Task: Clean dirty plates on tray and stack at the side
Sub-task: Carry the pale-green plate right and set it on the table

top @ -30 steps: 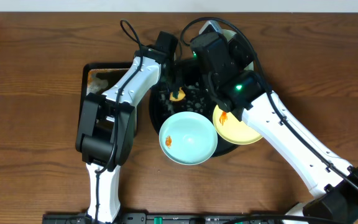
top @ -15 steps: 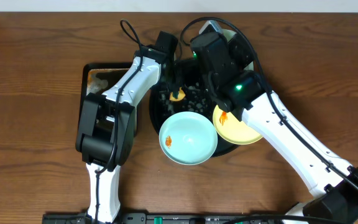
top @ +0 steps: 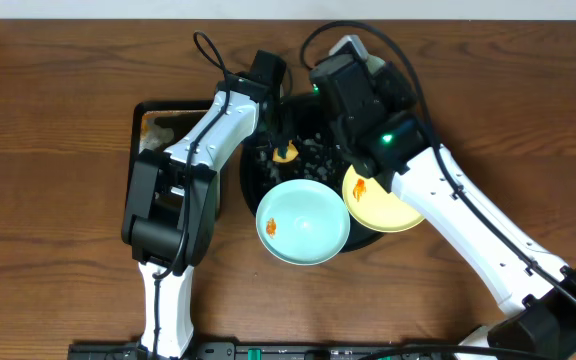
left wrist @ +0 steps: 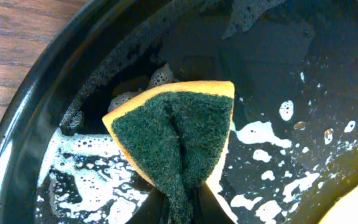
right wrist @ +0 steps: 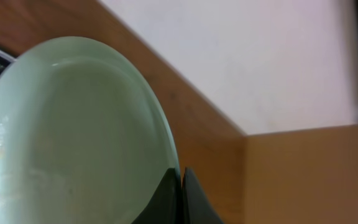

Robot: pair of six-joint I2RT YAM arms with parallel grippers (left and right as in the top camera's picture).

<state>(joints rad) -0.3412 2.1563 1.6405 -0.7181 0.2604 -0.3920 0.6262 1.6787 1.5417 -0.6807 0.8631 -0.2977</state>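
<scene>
The table is bare past the yellow plate, so my right gripper will next swing to the right in the overhead view and lower the plate flat there.
My left gripper (left wrist: 182,208) is shut on a yellow sponge with a green scouring face (left wrist: 176,137) and presses it onto the foamy floor of the round black tray (left wrist: 36,106); in the overhead view the sponge (top: 285,152) is near the tray's back left. My right gripper (right wrist: 182,180) is shut on the rim of a pale blue-green plate (right wrist: 73,137), held tilted above the tray's back edge and mostly hidden under the arm overhead. A second blue-green plate (top: 303,222) and the yellow plate (top: 383,205) lie on the tray's front, each with an orange smear.
A rectangular black tray (top: 168,112) lies left of the round tray (top: 249,180), partly under my left arm. Soap foam lies in scattered patches on the round tray's floor (top: 316,155). The table's back edge and a white wall (right wrist: 241,56) are close behind the held plate.
My right arm has shifted slightly right and back with the blue-green plate. My left arm and the sponge have not moved.
</scene>
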